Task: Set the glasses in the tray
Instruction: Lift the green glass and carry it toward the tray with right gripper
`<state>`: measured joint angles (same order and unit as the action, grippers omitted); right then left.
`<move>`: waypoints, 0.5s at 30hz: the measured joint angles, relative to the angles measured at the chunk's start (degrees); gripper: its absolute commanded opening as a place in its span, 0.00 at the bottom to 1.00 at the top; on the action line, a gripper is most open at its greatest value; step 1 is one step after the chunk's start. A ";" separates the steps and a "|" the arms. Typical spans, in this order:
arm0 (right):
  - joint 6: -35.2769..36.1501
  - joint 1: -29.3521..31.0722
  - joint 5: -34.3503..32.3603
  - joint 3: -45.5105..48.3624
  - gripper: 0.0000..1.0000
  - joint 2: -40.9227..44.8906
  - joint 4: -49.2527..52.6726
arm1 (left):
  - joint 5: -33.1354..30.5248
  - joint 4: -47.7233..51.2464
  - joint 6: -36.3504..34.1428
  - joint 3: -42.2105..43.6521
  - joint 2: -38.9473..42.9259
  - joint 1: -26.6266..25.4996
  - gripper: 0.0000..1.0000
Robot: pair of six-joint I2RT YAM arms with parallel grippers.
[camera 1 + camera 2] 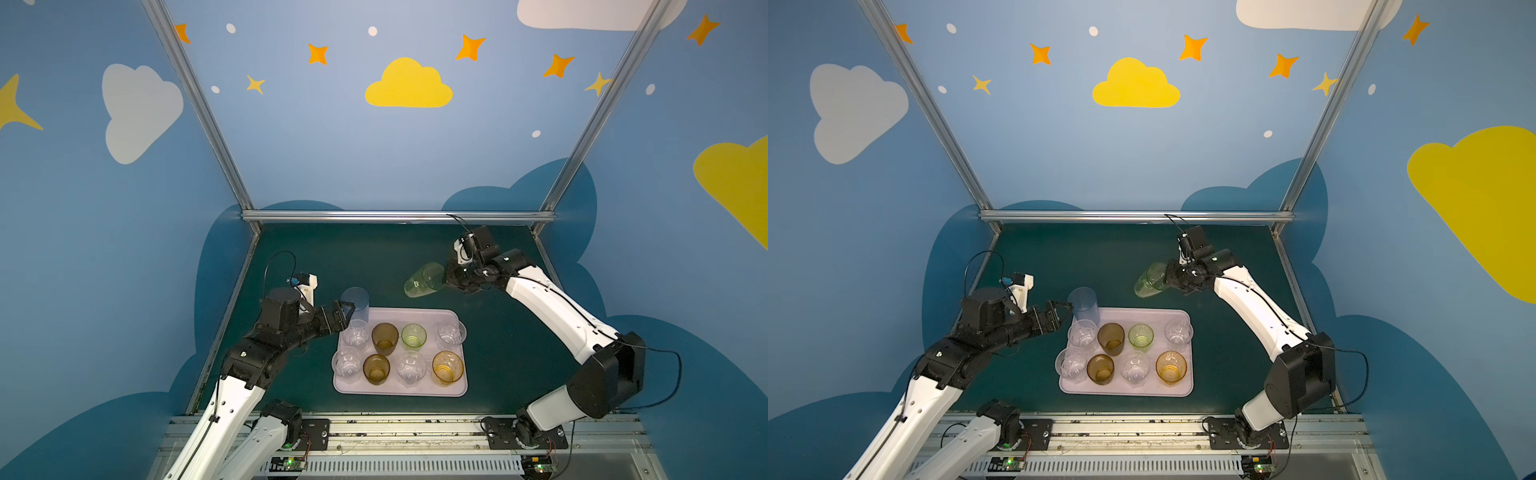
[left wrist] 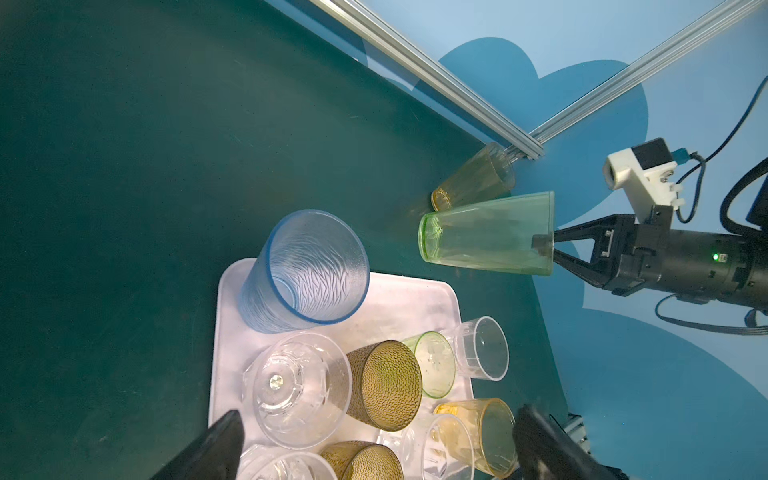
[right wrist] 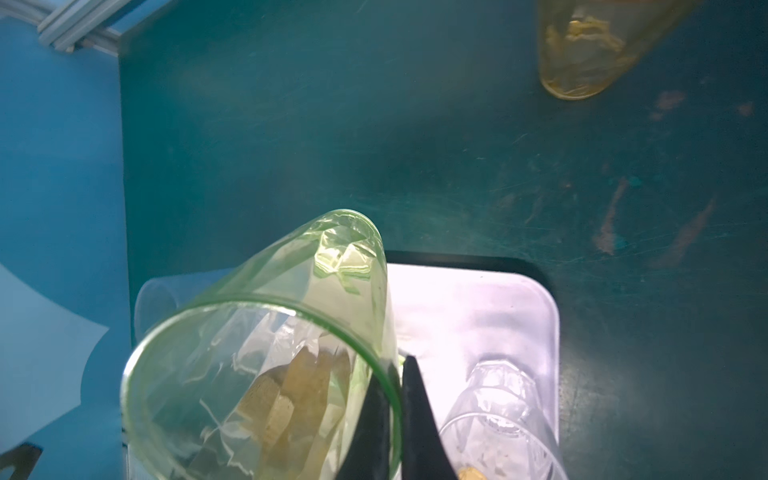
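Observation:
My right gripper lowers back toward the blue glass next and tilts the yellow-green glass upright. It then releases that glass, since the tray's bare far strip (image 1: 401, 316) lies below it and back.
The pale lilac tray (image 1: 399, 388) (image 1: 1125, 390) lies at the middle front of the green table and holds several short glasses: clear, brown-amber, green and orange. A tall pale blue glass (image 1: 355, 304) (image 2: 307, 270) stands upright on the tray's far left corner. My left gripper (image 1: 348, 316) (image 2: 378, 440) is open just left of it, holding nothing. My right gripper (image 1: 446, 279) (image 3: 399, 368) is shut on the rim of a tall yellow-green glass (image 1: 424, 280) (image 3: 257, 353), held tilted in the air behind the tray. A tall orange glass (image 2: 473, 176) (image 3: 582, 50) stands upright on the table near the back right corner.
An aluminium rail (image 1: 399, 216) and blue walls close off the table at the back and sides. The arms' base rail (image 1: 399, 430) runs along the front edge. Bare green table (image 1: 340, 266) stretches behind the tray.

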<state>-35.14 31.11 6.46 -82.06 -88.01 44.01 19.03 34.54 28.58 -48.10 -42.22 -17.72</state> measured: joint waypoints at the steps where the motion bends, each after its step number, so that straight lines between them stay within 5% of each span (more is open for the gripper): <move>1: 0.13 0.70 -0.07 -0.42 0.00 0.00 0.28 | 0.13 -0.02 0.11 0.00 -0.09 0.00 1.00; 15: 3.89 6.62 -2.95 -8.90 0.00 -6.73 8.17 | 1.09 -0.04 0.83 0.00 -0.48 0.00 1.00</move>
<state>-31.24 37.74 3.51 -90.96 -94.74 52.18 20.12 34.50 29.41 -48.10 -42.70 -17.72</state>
